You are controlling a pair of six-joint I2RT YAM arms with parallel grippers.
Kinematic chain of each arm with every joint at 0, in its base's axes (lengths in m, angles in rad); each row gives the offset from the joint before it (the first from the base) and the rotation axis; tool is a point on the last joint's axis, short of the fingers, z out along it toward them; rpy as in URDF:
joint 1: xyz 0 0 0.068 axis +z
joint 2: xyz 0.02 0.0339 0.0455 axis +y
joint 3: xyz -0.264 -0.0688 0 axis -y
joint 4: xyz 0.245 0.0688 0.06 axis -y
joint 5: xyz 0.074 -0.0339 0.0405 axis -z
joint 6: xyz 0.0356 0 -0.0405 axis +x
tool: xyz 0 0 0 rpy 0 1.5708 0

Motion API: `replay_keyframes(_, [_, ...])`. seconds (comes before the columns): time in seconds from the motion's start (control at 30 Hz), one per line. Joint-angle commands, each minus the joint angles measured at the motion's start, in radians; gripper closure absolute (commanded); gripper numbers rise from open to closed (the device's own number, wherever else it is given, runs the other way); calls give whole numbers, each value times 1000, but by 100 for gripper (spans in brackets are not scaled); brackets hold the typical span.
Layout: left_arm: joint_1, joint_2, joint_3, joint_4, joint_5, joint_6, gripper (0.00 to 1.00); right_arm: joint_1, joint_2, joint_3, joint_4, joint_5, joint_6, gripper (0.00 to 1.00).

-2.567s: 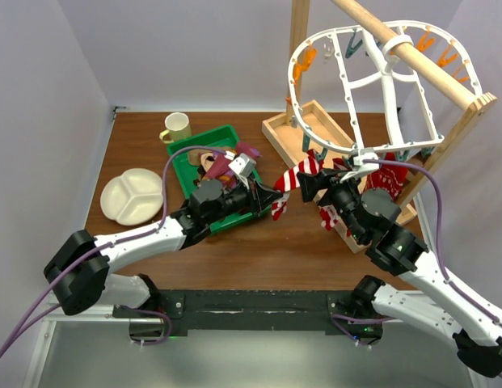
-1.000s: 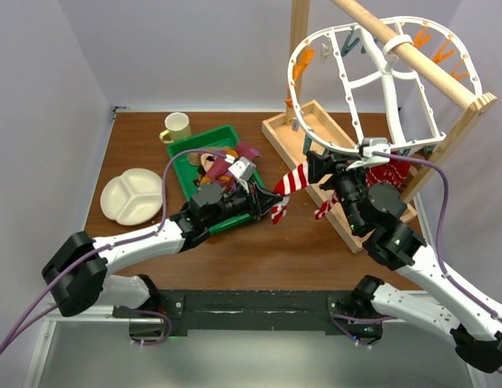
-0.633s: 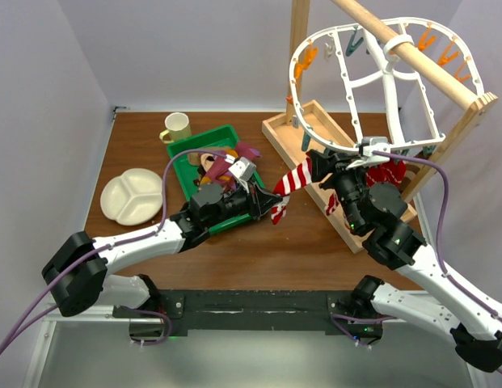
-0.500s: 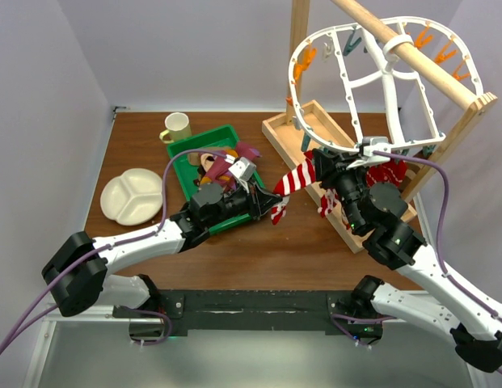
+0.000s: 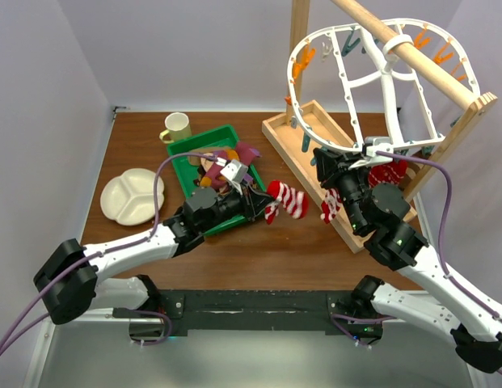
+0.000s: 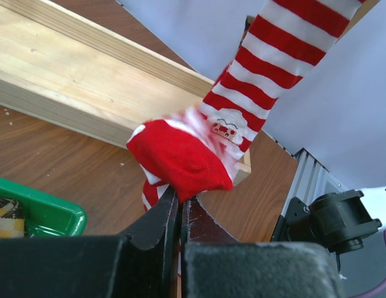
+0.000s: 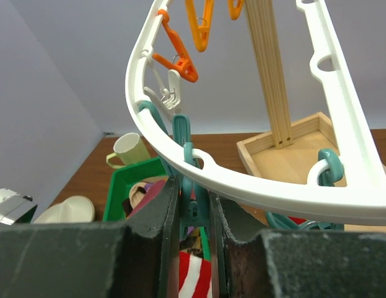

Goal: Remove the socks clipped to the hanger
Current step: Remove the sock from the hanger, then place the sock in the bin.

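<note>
The striped sock hangs free of the hanger [image 5: 345,89], so next I should swing my left gripper down over the socks in the green tray and let go of the striped sock there.
The white oval hanger [image 5: 345,89] hangs from the wooden rail at the right. My right gripper [image 5: 322,158] reaches up under its near rim [image 7: 273,195] and is shut on a teal clip [image 7: 194,205], the jaws pressing both sides of it. A red-and-white striped sock [image 5: 289,198] droops over the table, free of the hanger. My left gripper [image 5: 263,206] is shut on its red toe [image 6: 186,158]. Another striped sock [image 5: 330,206] and a red sock [image 5: 388,172] hang below the hanger beside my right arm.
A green tray [image 5: 179,174] holding several socks sits behind my left arm. A pale cup [image 5: 178,127] and a white divided plate [image 5: 131,196] lie to the left. The stand's wooden base box [image 5: 291,137] sits under the hanger. Orange clips [image 7: 180,65] dangle from the rim.
My right gripper closed on the teal clip. The striped sock came off the hanger and dropped, now hanging only from my left gripper, which drew back a little to the left.
</note>
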Motion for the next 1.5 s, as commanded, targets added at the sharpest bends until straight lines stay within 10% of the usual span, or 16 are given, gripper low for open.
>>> replay_keyframes(0.0, [-4, -63, -13, 30, -91, -1, 100, -2, -4, 50, 36, 7, 17, 100])
replay_keyframes(0.47, [190, -10, 182, -219, -383, -27, 100, 0, 10, 53, 42, -24, 28, 100])
replay_keyframes(0.97, [343, 213, -50, -250, -521, -266, 100, 0, 39, 65, 53, -64, 33, 100])
replay_keyframes(1.47, [346, 44, -65, -340, -637, -296, 92, 0, 46, 71, 44, -64, 28, 100])
